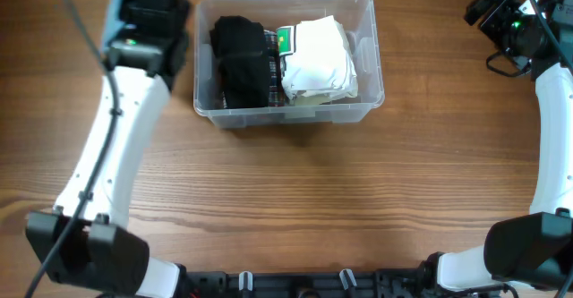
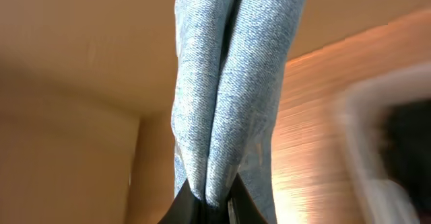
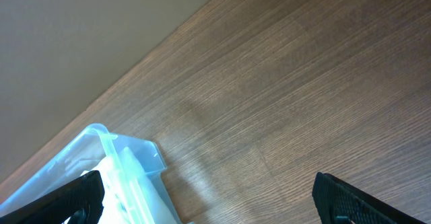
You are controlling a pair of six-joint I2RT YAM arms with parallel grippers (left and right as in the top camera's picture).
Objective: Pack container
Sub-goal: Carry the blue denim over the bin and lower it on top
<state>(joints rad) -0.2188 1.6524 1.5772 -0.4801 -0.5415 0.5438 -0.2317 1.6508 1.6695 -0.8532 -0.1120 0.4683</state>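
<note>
The denim goes over the white folded cloth [image 1: 319,58] next in my left gripper, then down for release. The cloth lies below and to the gripper's right in the overhead view.
The clear plastic container [image 1: 288,112] stands at the back middle of the table. It holds a black folded cloth [image 1: 240,61], a dark plaid piece, and a white folded cloth [image 1: 319,58] beside a green-and-white label [image 1: 286,39]. My left gripper [image 2: 210,207] is shut on a fold of light blue denim cloth [image 2: 222,83], held up left of the container, whose blurred rim shows in the left wrist view [image 2: 360,136]. My right gripper [image 3: 209,197] is open and empty, over bare wood right of the container's corner [image 3: 128,160]. It sits at the far right in the overhead view [image 1: 488,10].
The left arm [image 1: 107,146] runs along the table's left side, and the right arm [image 1: 555,128] along the right edge. A beige wall lies beyond the table's back edge [image 3: 101,42].
</note>
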